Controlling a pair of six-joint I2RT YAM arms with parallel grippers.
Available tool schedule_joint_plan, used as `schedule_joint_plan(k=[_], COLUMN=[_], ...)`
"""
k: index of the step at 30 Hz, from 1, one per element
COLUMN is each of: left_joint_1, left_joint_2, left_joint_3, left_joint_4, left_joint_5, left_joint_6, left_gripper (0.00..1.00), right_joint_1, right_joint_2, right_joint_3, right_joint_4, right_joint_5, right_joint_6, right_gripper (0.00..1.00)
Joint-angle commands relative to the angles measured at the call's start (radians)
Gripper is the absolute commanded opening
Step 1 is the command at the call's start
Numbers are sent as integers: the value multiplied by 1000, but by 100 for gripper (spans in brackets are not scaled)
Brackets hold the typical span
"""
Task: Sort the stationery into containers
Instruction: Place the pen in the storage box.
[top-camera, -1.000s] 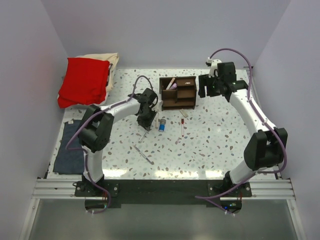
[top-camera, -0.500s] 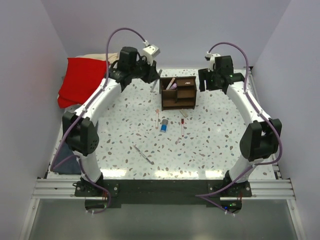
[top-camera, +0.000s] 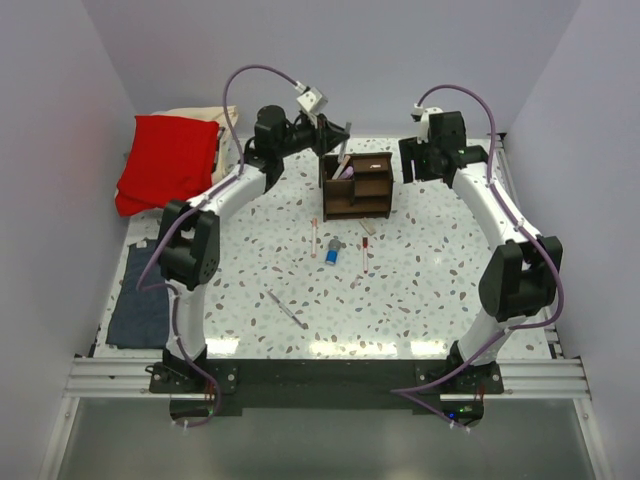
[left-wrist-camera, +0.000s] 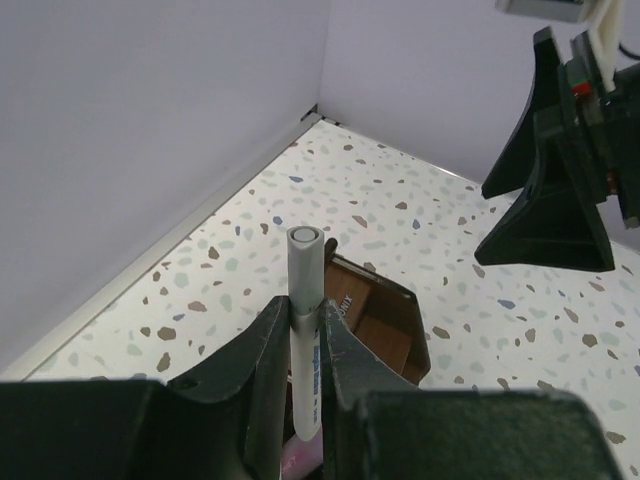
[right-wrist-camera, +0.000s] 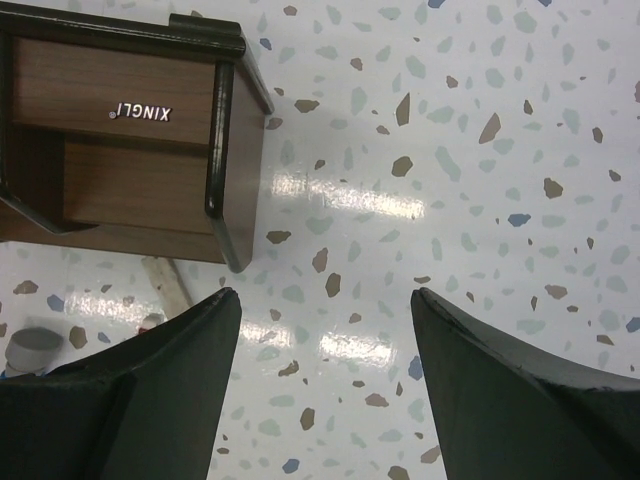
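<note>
The silvery-grey pen goes down in my left gripper toward the organizer's section with the pink pen (top-camera: 343, 168) next.
My left gripper (top-camera: 337, 140) is shut on a silvery-grey pen (left-wrist-camera: 304, 268), held upright above the back-left corner of the dark brown wooden organizer (top-camera: 357, 186). The organizer also shows in the left wrist view (left-wrist-camera: 385, 322), with a pink pen (top-camera: 343, 168) standing in it. My right gripper (top-camera: 412, 165) hovers open and empty just right of the organizer (right-wrist-camera: 120, 150). On the table in front lie a white pen (top-camera: 314, 238), a blue-and-white cylinder (top-camera: 331, 250), a pink-red pen (top-camera: 365, 253), a tiny pale beige piece (top-camera: 368, 228) and a thin silvery pen (top-camera: 287, 308).
A red cloth (top-camera: 168, 160) on a cream cloth lies at the back left. A folded blue-grey cloth (top-camera: 140, 300) lies at the left edge. Walls close the table on the left, back and right.
My left arm lifted the grey pen from the middle of the table and swung it back, then right, to above the organizer. The right gripper barely moved.
</note>
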Motion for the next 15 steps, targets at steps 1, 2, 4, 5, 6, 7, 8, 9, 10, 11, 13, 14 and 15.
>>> schedule_joint_plan(k=[1, 2, 4, 5, 6, 7, 8, 9, 10, 11, 13, 14, 15], left_joint_1=[-14, -14, -14, -14, -14, -13, -13, -13, -13, -13, -13, -13, -13], left_joint_2=[39, 51, 57, 62, 63, 63, 63, 65, 65, 66, 66, 66, 65], left_joint_3=[49, 52, 43, 38, 34, 23, 18, 15, 11, 6, -5, -11, -15], left_joint_4=[130, 130, 131, 131, 131, 133, 133, 133, 133, 131, 131, 128, 128], left_joint_5=[17, 17, 19, 17, 19, 19, 16, 12, 11, 9, 3, 3, 2], left_joint_6=[-18, -18, -13, -10, -9, -3, 0, 0, 2, 3, 10, 13, 16], left_gripper=[0, 0, 0, 0, 0, 0, 0, 0, 0, 0, 0, 0, 0], right_joint_1=[-5, -5, -6, -6, -6, -6, -6, -6, -6, -5, -5, -5, -6], right_joint_2=[-32, -36, -44, -45, -52, -55, -58, -61, -62, -62, -58, -56, -55], right_joint_3=[15, 10, -7, -11, -16, -25, -30, -33, -36, -39, -37, -37, -37], right_joint_4=[16, 17, 20, 20, 20, 22, 22, 20, 20, 20, 19, 19, 19], right_joint_5=[32, 32, 34, 34, 35, 37, 37, 38, 38, 38, 37, 37, 34], right_joint_6=[-21, -20, -15, -13, -13, -13, -12, -12, -12, -12, -10, -10, -9], right_gripper=[73, 73, 73, 73, 73, 73, 73, 73, 73, 73, 73, 73, 73])
